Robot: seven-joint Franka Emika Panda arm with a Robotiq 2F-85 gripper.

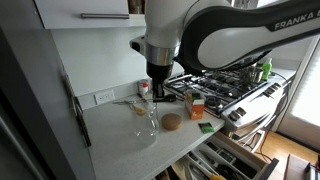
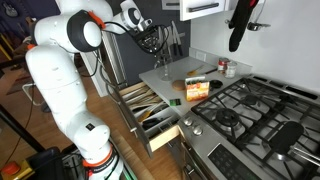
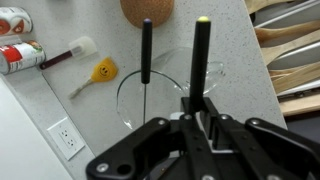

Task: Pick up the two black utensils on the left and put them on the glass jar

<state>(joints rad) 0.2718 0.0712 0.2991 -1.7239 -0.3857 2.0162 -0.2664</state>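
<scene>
The far end of the second black utensil already points into the jar. I will move my gripper down toward the jar's opening (image 1: pixel 145 106) (image 3: pixel 163 97) and let go of the utensil there.
The glass jar (image 3: pixel 122 100) stands on the grey counter right under my gripper (image 3: pixel 200 105). It also shows in both exterior views (image 1: pixel 146 122) (image 2: pixel 163 68). One black utensil (image 3: pixel 146 50) appears to stand inside the jar, free of the gripper. The gripper is shut on the second black utensil (image 3: pixel 201 55), whose far end reaches down over the jar's mouth. In an exterior view the gripper (image 1: pixel 157 78) hangs just above the jar with the utensil (image 1: pixel 154 100) pointing down into it.
A round cork-coloured lid (image 3: pixel 147 9) lies beyond the jar. Two cans with red on their labels and a yellow-headed tool (image 3: pixel 100 72) lie to the left, near a wall outlet (image 3: pixel 63 137). An open drawer of wooden utensils (image 3: pixel 290 50) is on the right. The stove (image 1: pixel 225 85) is close by.
</scene>
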